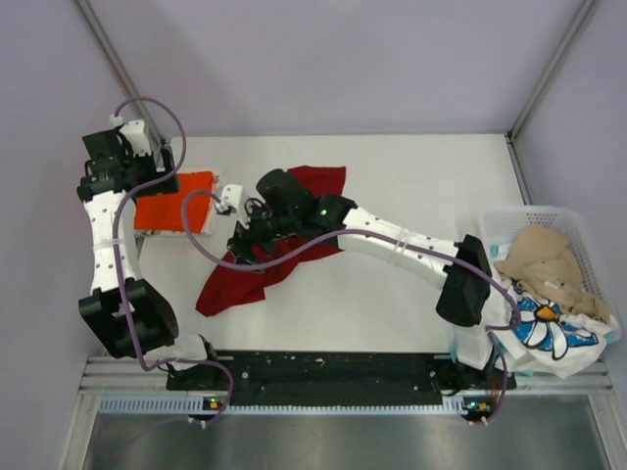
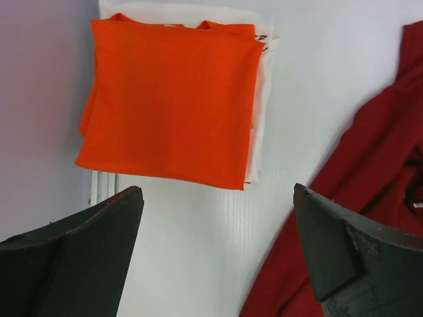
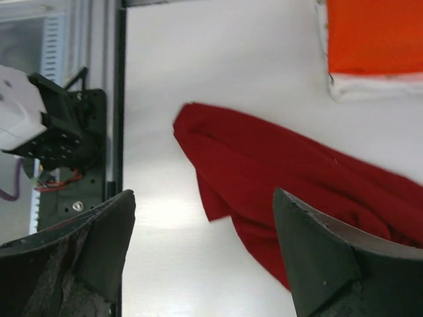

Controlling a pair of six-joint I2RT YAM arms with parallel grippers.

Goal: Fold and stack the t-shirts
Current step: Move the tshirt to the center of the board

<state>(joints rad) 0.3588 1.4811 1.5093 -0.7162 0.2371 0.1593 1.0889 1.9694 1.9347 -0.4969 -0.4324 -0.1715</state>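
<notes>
My right gripper shifts down and to its right in the top view next, since the crumpled middle of the dark red shirt lies there.
A bright orange-red t-shirt (image 1: 174, 201) lies folded on a folded white shirt (image 2: 262, 99) at the table's left; the stack also shows in the left wrist view (image 2: 172, 99) and the right wrist view (image 3: 373, 33). A large dark red t-shirt (image 1: 240, 279) lies crumpled mid-table, partly under my right arm; it also shows in both wrist views (image 2: 370, 178) (image 3: 291, 178). My left gripper (image 1: 155, 174) (image 2: 217, 191) is open and empty, above the table beside the orange stack. My right gripper (image 1: 240, 240) (image 3: 203, 195) is open and empty, above the dark red shirt's left end.
A white lattice basket (image 1: 580, 217) at the right edge holds a beige shirt (image 1: 544, 255) and a white printed shirt (image 1: 549, 328) that hangs over its near side. Walls close in on the left and right. The black base rail (image 1: 323, 367) runs along the near edge.
</notes>
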